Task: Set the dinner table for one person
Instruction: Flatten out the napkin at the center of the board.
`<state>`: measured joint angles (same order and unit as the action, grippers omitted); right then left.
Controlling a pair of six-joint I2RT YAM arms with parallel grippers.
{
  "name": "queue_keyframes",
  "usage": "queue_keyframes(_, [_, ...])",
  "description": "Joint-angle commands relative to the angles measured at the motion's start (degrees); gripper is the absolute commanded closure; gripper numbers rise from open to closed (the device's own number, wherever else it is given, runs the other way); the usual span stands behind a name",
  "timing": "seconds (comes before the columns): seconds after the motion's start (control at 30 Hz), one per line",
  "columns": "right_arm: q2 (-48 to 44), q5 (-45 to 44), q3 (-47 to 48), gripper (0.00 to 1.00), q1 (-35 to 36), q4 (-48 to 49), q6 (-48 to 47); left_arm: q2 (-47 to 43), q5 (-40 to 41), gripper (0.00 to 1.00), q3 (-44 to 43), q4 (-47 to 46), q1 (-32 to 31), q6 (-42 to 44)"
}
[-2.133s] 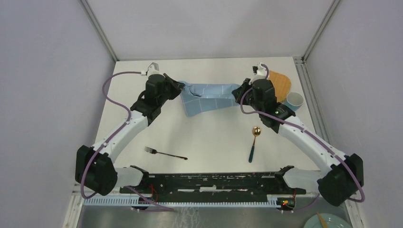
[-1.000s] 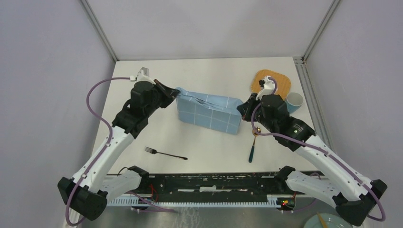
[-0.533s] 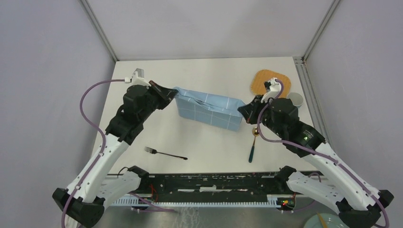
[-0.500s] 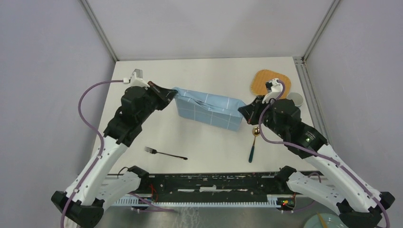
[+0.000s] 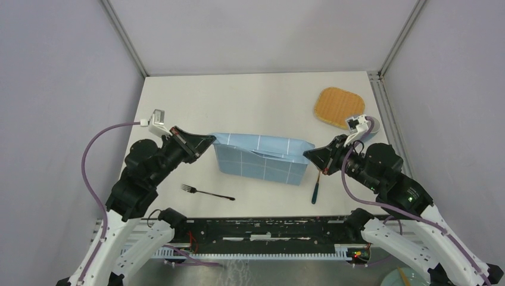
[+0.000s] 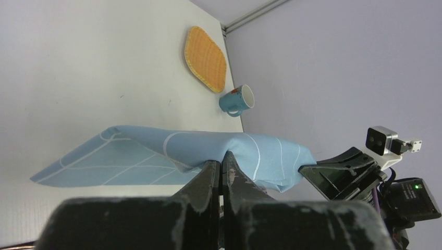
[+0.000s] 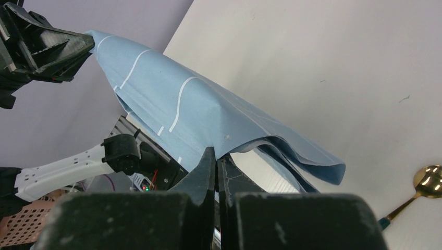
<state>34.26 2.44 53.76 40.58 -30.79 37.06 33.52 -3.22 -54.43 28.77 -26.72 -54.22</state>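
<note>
My left gripper will next move outward and down to the bare table and release the cloth's corner, as the cloth still hangs.
A light-blue checked cloth (image 5: 262,158) hangs stretched above the white dinner table (image 5: 250,95), held at both ends. My left gripper (image 5: 211,139) is shut on its left corner, and in the left wrist view the cloth (image 6: 172,151) drapes over the closed fingertips of that gripper (image 6: 223,155). My right gripper (image 5: 306,155) is shut on the right corner. The right wrist view shows the cloth (image 7: 208,117) folded over that gripper (image 7: 216,152). A black fork (image 5: 208,193) lies in front of the cloth. The spoon (image 5: 314,190) shows only its dark handle; its gold bowl (image 7: 427,179) appears in the right wrist view.
A woven orange mat (image 5: 338,107) lies at the back right, with a pale blue mug (image 6: 237,100) beside it near the right edge. A teal plate (image 5: 411,279) sits off the table at bottom right. The black rail (image 5: 262,229) runs along the near edge.
Both arms have drawn back toward the near edge, carrying the cloth from the back of the table toward the front and pulling it taut. The mat now shows fully.
</note>
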Motion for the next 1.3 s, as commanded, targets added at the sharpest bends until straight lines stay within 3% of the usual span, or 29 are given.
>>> queue_keyframes(0.0, [-3.8,-5.5,1.0,1.00,-0.9,-8.7,-1.3,-2.6,10.3,0.98,-0.2,-0.3,1.8,0.3])
queue_keyframes(0.43, [9.8,-7.8,0.3,1.00,-0.9,-5.6,6.6,8.2,13.9,0.98,0.8,-1.0,1.8,-3.7])
queue_keyframes(0.7, [22.0,-13.8,1.5,1.00,-1.1,0.2,7.2,19.4,16.6,0.98,3.7,-8.9,1.9,-4.7])
queue_keyframes(0.9, [32.3,-18.4,3.1,1.00,-4.0,6.8,6.4,30.3,19.7,0.98,5.1,-20.5,1.8,-3.7])
queue_keyframes(1.27, [53.7,-19.4,11.9,1.00,-10.9,15.4,5.2,52.0,22.1,0.98,-0.9,-32.9,1.7,-1.9])
